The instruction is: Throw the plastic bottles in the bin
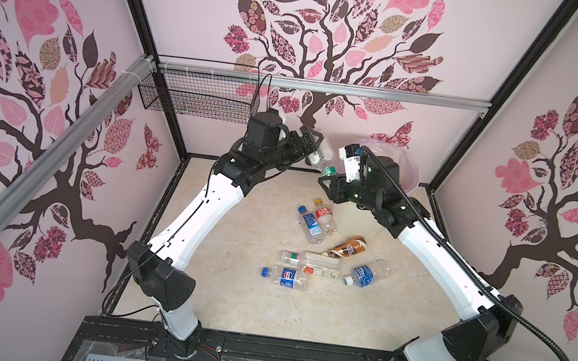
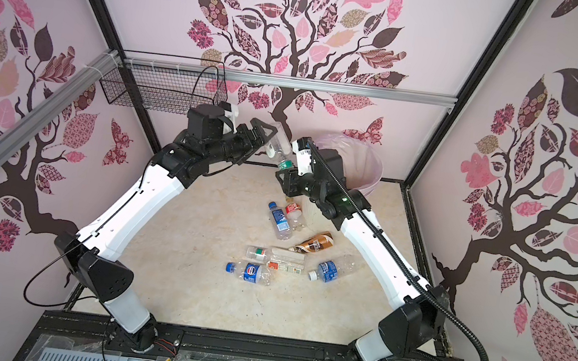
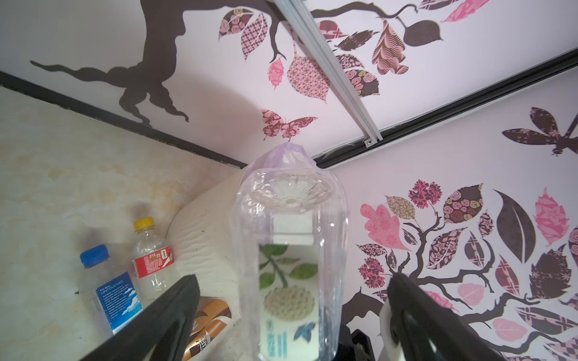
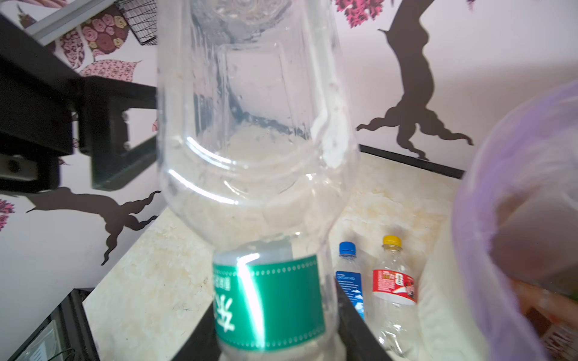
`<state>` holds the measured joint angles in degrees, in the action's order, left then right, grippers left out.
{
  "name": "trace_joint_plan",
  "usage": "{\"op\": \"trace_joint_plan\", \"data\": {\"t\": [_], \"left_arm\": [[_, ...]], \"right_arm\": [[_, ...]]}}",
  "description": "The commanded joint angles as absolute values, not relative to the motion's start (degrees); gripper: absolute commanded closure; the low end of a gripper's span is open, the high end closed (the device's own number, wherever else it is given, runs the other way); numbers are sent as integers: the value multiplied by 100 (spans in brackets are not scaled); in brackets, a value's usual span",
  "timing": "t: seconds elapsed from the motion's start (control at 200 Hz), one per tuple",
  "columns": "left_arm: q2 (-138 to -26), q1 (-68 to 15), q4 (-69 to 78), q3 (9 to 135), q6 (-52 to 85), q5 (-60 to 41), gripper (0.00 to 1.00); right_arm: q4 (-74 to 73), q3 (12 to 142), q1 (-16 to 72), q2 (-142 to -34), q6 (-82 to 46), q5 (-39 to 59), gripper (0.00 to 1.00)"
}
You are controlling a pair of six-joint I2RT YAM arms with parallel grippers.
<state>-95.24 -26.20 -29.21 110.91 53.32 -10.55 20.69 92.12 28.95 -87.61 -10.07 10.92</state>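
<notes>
My right gripper needs to turn next and swing over the bin's lilac-lined opening (image 2: 359, 160) (image 4: 539, 240), which is close beside it, and let go of the bottle, as my left gripper is open.
A clear plastic bottle (image 1: 322, 155) (image 2: 279, 148) with a green label hangs in the air between both arms, beside the bin (image 1: 411, 168) (image 2: 368, 162). My right gripper (image 1: 329, 184) (image 4: 272, 312) is shut on its green-labelled end (image 4: 269, 300). My left gripper (image 1: 310, 142) (image 3: 294, 281) is open around the other end of the bottle (image 3: 291, 237), with a gap between each finger and the plastic. Several more plastic bottles lie on the floor: a blue-labelled one (image 1: 310, 224), a red-labelled one (image 1: 324, 215), a brown one (image 1: 347, 245) and a blue-capped one (image 1: 287, 277).
The cream bin wall (image 3: 200, 225) and its lilac liner (image 4: 500, 187) stand at the back right corner, close to the right arm. A black wire basket (image 1: 199, 96) hangs on the back rail at the left. Patterned walls close three sides.
</notes>
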Motion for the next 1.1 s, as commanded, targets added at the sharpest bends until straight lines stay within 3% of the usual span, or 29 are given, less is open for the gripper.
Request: {"op": "trace_joint_plan", "data": {"t": [0.0,0.24,0.43,0.57,0.64,0.705,1.095], "left_arm": [[-8975,-2349,-2956,11177,5036,-800,2],[-8425,-2216,-2733,10256,4540,-808,2],[-8457,-2349,-2966,9967,4102,-985,2],[-8503,-2497,-3539,9794,3824,-1055,2],[-8524,-2531,-3906,9654,3712,-1085,2],[-8542,-2527,-4214,9505,3649,-1168,2],[-8503,-2806,-5399,8449,3015,-1667,2]], "right_arm": [[2468,9922,2416,-8285,-918,455,81],[3163,11313,2138,-8298,-128,-1124,80],[3363,10906,1822,-8702,-195,-1457,78],[3372,10311,1811,-8899,-411,-1703,40],[3257,10217,1802,-8877,-375,-1852,14],[3272,10385,1788,-8915,-276,-1872,1],[3482,10733,1791,-8554,-273,-1599,1]]}}
